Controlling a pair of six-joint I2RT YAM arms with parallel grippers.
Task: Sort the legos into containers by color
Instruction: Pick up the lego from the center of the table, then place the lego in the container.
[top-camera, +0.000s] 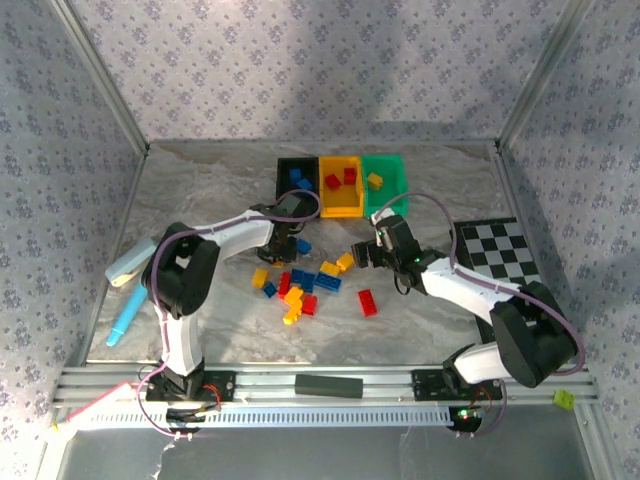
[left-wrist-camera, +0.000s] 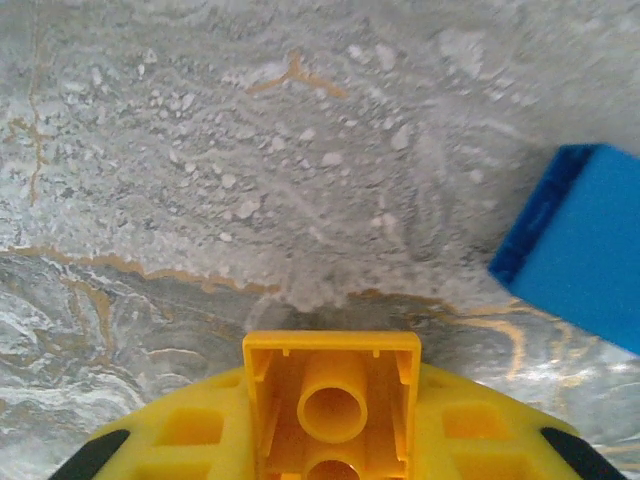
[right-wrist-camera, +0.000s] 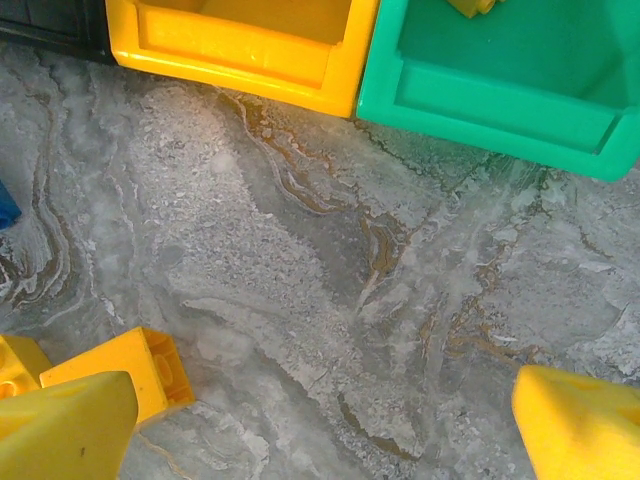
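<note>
I will next lift my left gripper, reach outward over the green bin (top-camera: 398, 185) and release my yellow lego, because that bin, just to the right of the yellow-orange bin (top-camera: 340, 208), already has a yellow lego in it.
My left gripper (left-wrist-camera: 332, 405) is shut on a yellow lego (left-wrist-camera: 332, 362), whose hollow underside faces the camera just above the marble table. A blue lego (left-wrist-camera: 585, 255) lies to its right. From above, the left gripper (top-camera: 283, 244) hangs over the upper left of the loose pile of legos (top-camera: 300, 285). My right gripper (right-wrist-camera: 320, 430) is open over bare marble, with a yellow lego (right-wrist-camera: 140, 370) beside its left finger (right-wrist-camera: 60, 430). The black bin (top-camera: 283, 180), yellow-orange bin (top-camera: 340, 208) and green bin (top-camera: 398, 185) stand in a row at the back. From above, the right gripper (top-camera: 362, 252) is below the green bin.
Blue legos lie in the black bin, red ones in the yellow-orange bin, a yellow one in the green bin. A checkered board (top-camera: 497, 250) lies at the right. A flat black bar (top-camera: 328, 385) rests on the front rail. A light blue object (top-camera: 130, 265) and a blue marker (top-camera: 125, 320) lie at the left.
</note>
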